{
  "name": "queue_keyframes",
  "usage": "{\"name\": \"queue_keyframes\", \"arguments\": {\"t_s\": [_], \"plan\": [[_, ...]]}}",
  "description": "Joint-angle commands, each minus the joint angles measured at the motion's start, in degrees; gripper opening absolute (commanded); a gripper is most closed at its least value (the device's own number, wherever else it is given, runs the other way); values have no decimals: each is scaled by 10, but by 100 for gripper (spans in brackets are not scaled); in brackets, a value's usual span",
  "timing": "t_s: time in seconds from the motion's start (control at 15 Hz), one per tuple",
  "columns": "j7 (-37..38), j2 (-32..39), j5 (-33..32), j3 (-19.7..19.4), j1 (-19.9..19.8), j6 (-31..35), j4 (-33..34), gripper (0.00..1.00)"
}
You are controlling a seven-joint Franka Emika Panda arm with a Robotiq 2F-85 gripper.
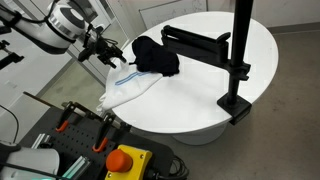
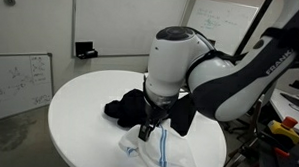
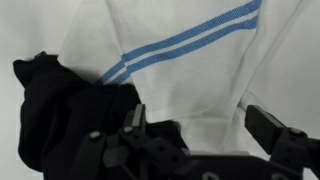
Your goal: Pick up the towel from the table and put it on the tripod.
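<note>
My gripper comes down onto the towel's white fold (image 3: 203, 112) beside the black cloth (image 3: 60, 110) next and closes, since that fold lies just below, between the open fingers.
The white towel (image 1: 133, 88) with thin blue stripes lies crumpled at the near edge of the round white table (image 1: 250, 55) and partly hangs over the rim. A smaller black cloth (image 1: 156, 56) lies against its far side. My gripper (image 1: 106, 52) hovers just above the towel (image 2: 165, 150), its jaws open and empty. In the wrist view the towel (image 3: 190, 70) fills the space between the two fingertips (image 3: 270, 128), with the black cloth (image 3: 60, 110) to the left. The black pole (image 1: 240, 45) stands on the table's other side, its horizontal arm (image 1: 195, 40) reaching over the tabletop.
The pole's flat base (image 1: 236, 103) sits at the table's rim. Below the table edge are an orange stop button (image 1: 125, 160) and clamps (image 1: 76, 118). A whiteboard (image 2: 14, 81) leans against the wall behind the table (image 2: 79, 96).
</note>
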Motion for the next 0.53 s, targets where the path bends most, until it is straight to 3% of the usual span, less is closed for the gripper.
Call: {"name": "queue_keyframes", "arguments": {"t_s": [0.0,0.2,0.47], "plan": [[28,53,13,-26,38,7,45,100],[38,71,23,-34,49,1,58,99],[40,87,35,-43,57,-5,68,89]]}}
